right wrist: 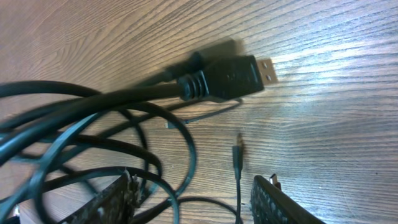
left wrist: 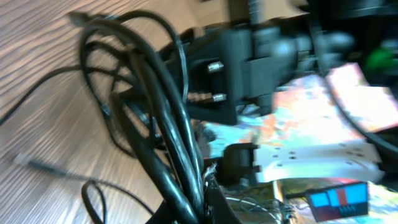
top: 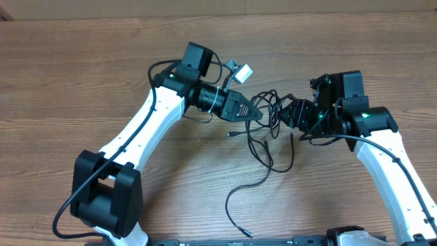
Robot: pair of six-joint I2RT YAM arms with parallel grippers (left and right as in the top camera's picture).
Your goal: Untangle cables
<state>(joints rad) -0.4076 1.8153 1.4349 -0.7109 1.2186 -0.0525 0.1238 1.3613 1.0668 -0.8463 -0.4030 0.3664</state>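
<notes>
Next, my left gripper moves over the bare wood to its left in the overhead view and lets go of the bundle, to clear the open right gripper.
The cables (top: pixel 270 104) are a tangle of thin black cords in the middle of the table, between my two grippers. My left gripper (top: pixel 258 115) reaches in from the left. In the left wrist view it (left wrist: pixel 196 208) is shut on a bundle of several cables (left wrist: pixel 155 112) that rise from its jaws. My right gripper (top: pixel 281 115) faces it from the right. In the right wrist view its fingers (right wrist: pixel 193 205) are partly open, with loops of cable (right wrist: pixel 124 96) lying between them. A black USB plug (right wrist: pixel 239 74) hangs in the air above the wood, and a small jack plug (right wrist: pixel 237 152) rests on it.
A white part of the left gripper sticks out behind the left wrist. One cable trails toward the front edge and ends there (top: pixel 240 232). The left arm's base (top: pixel 106 198) stands at the front left. The table (top: pixel 68 82) is bare wood.
</notes>
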